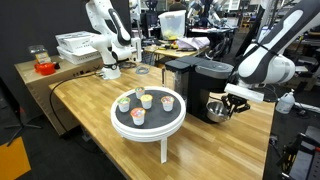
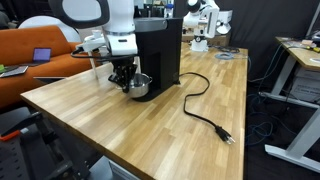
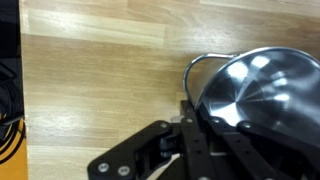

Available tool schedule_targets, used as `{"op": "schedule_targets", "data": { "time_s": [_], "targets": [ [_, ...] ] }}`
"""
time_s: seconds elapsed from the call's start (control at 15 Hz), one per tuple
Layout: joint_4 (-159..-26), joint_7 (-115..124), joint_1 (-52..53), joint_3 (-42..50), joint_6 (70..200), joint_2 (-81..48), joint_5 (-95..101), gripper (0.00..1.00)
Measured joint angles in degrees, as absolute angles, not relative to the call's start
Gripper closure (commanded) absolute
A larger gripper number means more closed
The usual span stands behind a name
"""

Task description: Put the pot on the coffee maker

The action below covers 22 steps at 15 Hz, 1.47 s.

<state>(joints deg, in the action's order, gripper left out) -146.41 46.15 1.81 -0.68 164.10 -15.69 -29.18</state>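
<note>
My gripper eases farther in under the coffee maker's overhanging head next and releases the pot's rim, since the pot is still at the foot's outer edge.
The shiny silver pot is beside the low front of the black coffee maker, under its overhanging head. My gripper is shut on the pot's rim. In an exterior view the pot is at the foot of the coffee maker, with the gripper on its outer side. In the wrist view the pot fills the right side over the wooden table, with the black fingers clamped on its rim. I cannot tell whether it rests on the base plate.
A white round tray table with several small coloured cups stands next to the coffee maker. The machine's black power cable runs across the wooden table to a plug. A white robot arm stands at the back.
</note>
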Motion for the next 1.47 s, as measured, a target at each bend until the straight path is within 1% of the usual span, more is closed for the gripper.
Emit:
{"op": "schedule_targets", "data": {
  "time_s": [0.47, 0.93, 1.33, 1.4, 1.47],
  "targets": [
    [-146.0, 50.9, 2.0, 0.8, 164.1, -16.5, -29.6, 0.98],
    [-144.2, 54.1, 2.4, -2.7, 164.0, -17.1, -32.1, 0.98],
    [-143.5, 57.2, 3.6, -3.2, 164.0, -17.5, -32.3, 0.98],
    [-143.5, 57.4, 3.6, -3.2, 164.0, -17.5, -32.3, 0.77],
    [-143.5, 57.4, 3.6, -3.3, 164.0, -17.5, -32.3, 0.68]
  ]
}}
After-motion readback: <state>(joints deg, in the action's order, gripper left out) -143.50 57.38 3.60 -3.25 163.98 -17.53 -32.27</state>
